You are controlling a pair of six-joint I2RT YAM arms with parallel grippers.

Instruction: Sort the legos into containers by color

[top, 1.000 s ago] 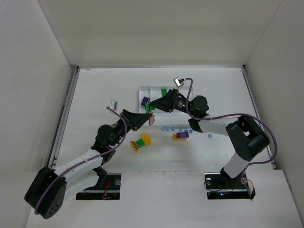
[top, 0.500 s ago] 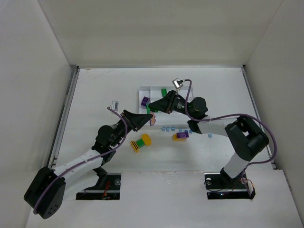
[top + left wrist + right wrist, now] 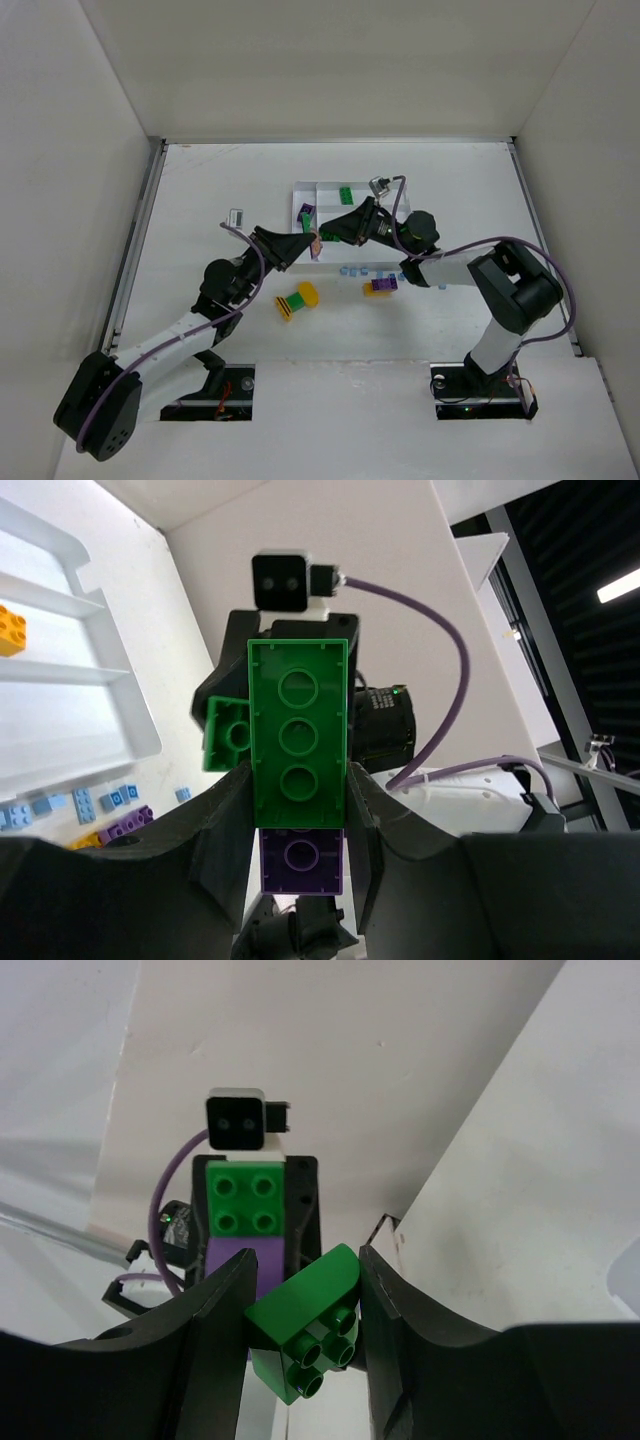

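The spot beside the tray's green lego (image 3: 361,193) is outward and below my right gripper. My right gripper should next move outward and down to let go of the green curved brick there.
In the left wrist view my left gripper (image 3: 298,780) is shut on a stack of legos: a long green brick (image 3: 298,735) with a purple brick (image 3: 302,858) at its near end. My right gripper (image 3: 305,1295) is shut on a small rounded green brick (image 3: 305,1335), which also shows beside the stack as a green brick (image 3: 228,735). Seen from above, the left gripper (image 3: 308,243) and right gripper (image 3: 323,233) meet tip to tip at the near left corner of the white tray (image 3: 330,185). One green lego (image 3: 346,195) lies inside the tray.
On the table lie a yellow-and-green piece (image 3: 296,300), a purple-and-yellow piece (image 3: 381,286) and several tiny light-blue bricks (image 3: 355,270). An orange brick (image 3: 10,630) lies in a tray section. White walls enclose the table.
My right gripper's jaws have closed on the small green brick. Both grippers have shifted slightly, with the left one edging up toward the tray.
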